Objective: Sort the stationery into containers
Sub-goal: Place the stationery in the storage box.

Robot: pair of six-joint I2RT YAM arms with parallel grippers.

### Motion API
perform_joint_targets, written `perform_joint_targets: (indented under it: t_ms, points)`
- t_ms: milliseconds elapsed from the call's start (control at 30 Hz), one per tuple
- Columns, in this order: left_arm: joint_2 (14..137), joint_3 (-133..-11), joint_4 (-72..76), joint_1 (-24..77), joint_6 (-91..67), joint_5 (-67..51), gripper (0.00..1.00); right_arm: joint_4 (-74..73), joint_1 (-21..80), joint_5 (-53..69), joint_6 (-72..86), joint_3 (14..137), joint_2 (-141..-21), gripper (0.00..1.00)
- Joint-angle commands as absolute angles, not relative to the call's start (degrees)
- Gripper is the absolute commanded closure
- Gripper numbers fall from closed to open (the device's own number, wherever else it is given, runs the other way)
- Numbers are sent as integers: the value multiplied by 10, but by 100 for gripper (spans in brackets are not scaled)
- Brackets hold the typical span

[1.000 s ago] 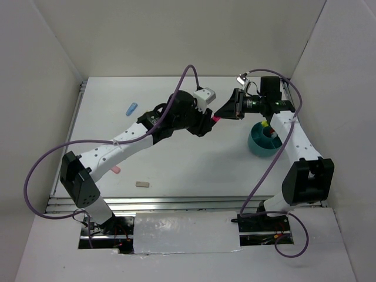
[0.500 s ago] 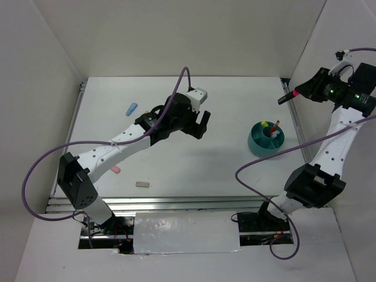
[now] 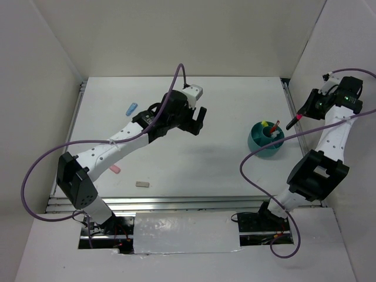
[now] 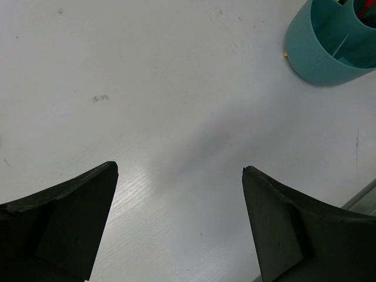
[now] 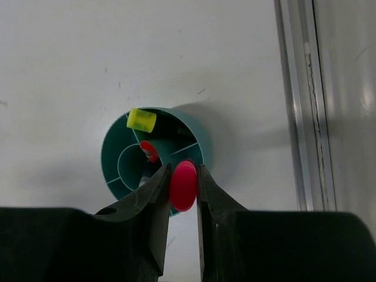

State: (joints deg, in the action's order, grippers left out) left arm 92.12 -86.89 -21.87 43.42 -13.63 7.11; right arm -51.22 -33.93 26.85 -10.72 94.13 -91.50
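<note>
Next, the right gripper moves down and over the section beside the yellow-capped highlighter (image 5: 141,120), as the black highlighter still hangs by the cup's rail-side rim.
My right gripper (image 3: 304,110) is shut on a black highlighter with a pink cap (image 3: 292,123) and holds it above the right rim of the teal cup (image 3: 256,144). In the right wrist view the pink cap (image 5: 183,185) sits between the fingers (image 5: 154,194), straight over the cup's rim (image 5: 109,154). The cup holds a yellow-capped highlighter (image 5: 141,120) and a red pen (image 5: 148,150). My left gripper (image 3: 198,120) is open and empty above the middle of the table. Its wrist view shows bare table between the fingers (image 4: 276,211) and the cup (image 4: 320,56) at top right.
A blue clip (image 3: 131,108) lies at the far left. A pink eraser (image 3: 115,170) and a tan eraser (image 3: 141,184) lie near the front left. A metal rail (image 5: 299,88) runs along the table's right edge beside the cup. White walls close in the table.
The grippers met at the table's middle over the pink highlighter. My right gripper carried it up to the far right, then back down over the cup. My left gripper opened wider and drew slightly back.
</note>
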Motion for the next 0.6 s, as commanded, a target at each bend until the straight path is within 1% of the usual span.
perform_joint_targets:
  t_ms: [0, 567]
  points:
    - [921, -892, -201, 432, -136, 76, 1, -458, -322, 219, -84, 936, -921, 100]
    - [925, -882, -197, 418, -141, 64, 1, -378, -279, 234, -72, 876, -945, 100]
